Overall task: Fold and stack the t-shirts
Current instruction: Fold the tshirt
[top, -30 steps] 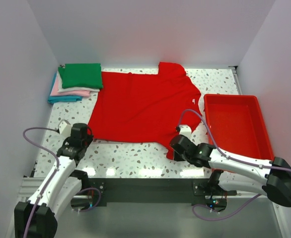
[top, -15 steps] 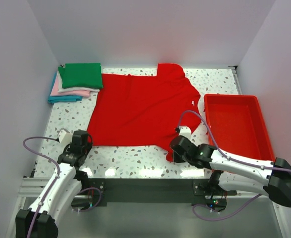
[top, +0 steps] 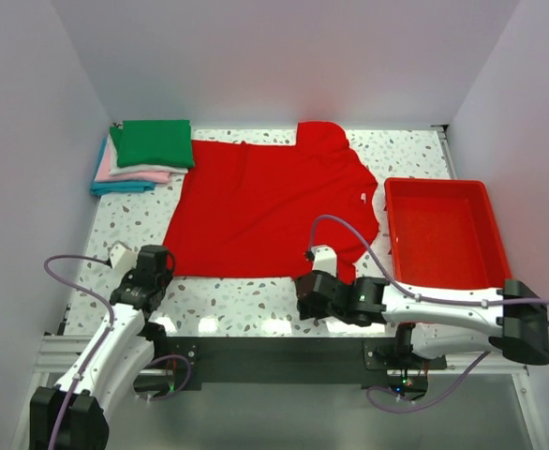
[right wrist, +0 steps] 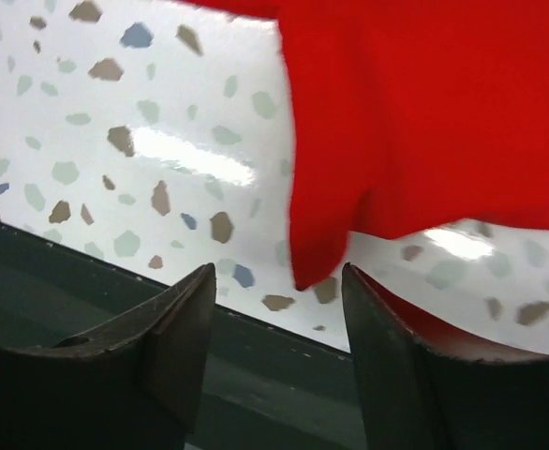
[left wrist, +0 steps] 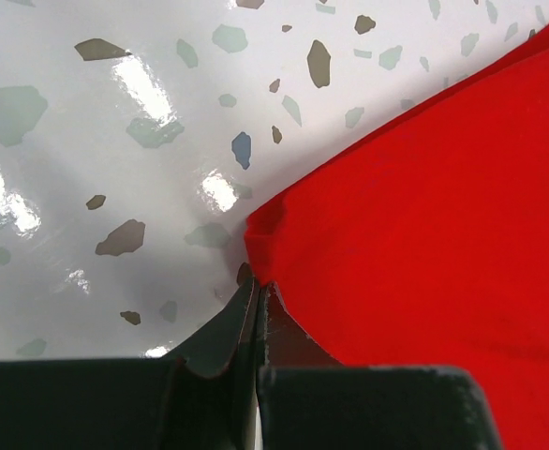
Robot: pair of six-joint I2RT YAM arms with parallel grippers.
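Observation:
My right gripper swings toward the tray next, turning, and comes down onto the edge of the red t-shirt's sleeve nearest the tray, since that edge is still well to the right of my open fingers.
The red t-shirt (top: 270, 202) lies spread flat across the table. My left gripper (top: 155, 265) is at its near left corner, and the left wrist view shows the jaws pressed together (left wrist: 259, 286) with the cloth corner (left wrist: 267, 230) pinched at their very tips. My right gripper (top: 309, 292) hovers at the table's front edge, jaws wide apart (right wrist: 279, 281). The shirt's near right corner (right wrist: 317, 253) lies loose just beyond the two fingers. Folded t-shirts are stacked at the back left: green (top: 153, 142) on top, pink (top: 129, 173) and blue (top: 120, 188) under it.
A rigid red plastic tray (top: 485, 281) stands at the right side of the table, close to the shirt's right sleeve. The dark front rail (top: 256, 349) runs right below both grippers. White walls close in the table on three sides.
My right gripper has opened, let go of the shirt's near right corner and shifted left along the front edge. The left gripper pulled its corner nearer, then stayed put.

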